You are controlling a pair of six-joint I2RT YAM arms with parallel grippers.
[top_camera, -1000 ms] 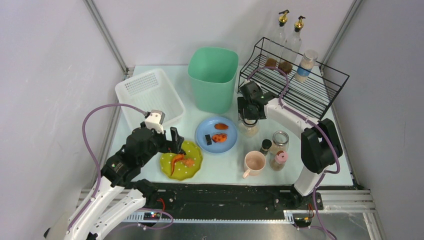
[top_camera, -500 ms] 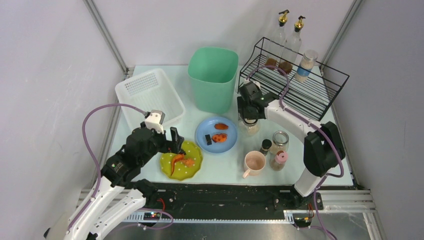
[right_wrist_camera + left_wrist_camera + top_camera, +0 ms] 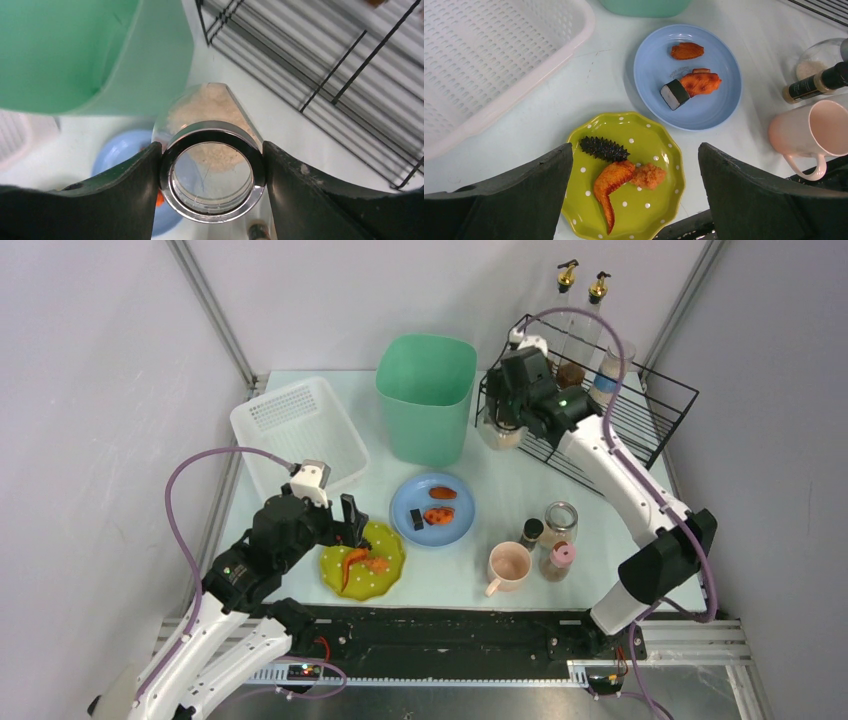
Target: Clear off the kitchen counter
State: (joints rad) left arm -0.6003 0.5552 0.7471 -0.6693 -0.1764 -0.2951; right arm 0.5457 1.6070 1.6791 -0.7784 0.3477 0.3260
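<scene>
My right gripper holds the jar and will move outward and to the right in the top view, over the end of the rack by the bin (image 3: 246, 31), and let go of the jar where the wires are bare.
My right gripper (image 3: 502, 426) is shut on a glass jar (image 3: 212, 167) of pale powder with a metal lid. It holds the jar in the air at the left end of the black wire rack (image 3: 600, 405), beside the green bin (image 3: 427, 395). My left gripper (image 3: 634, 170) is open and empty above a green dotted plate (image 3: 624, 175) with a wing, a crumb piece and a dark spiky piece; the plate also shows in the top view (image 3: 364, 560). The pale kitchen counter (image 3: 500, 480) holds a blue plate (image 3: 433, 508) with food.
A white perforated basket (image 3: 300, 430) stands at the back left. A pink mug (image 3: 508, 566), a glass jar (image 3: 560, 520), a dark small bottle (image 3: 531, 531) and a pink-lidded shaker (image 3: 556, 560) stand at the front right. Two oil bottles (image 3: 570, 315) and a jar (image 3: 612, 370) are on the rack.
My right gripper has lifted the powder jar off the counter near the blue plate and carried it back and up to the rack's left end. The left arm has not moved.
</scene>
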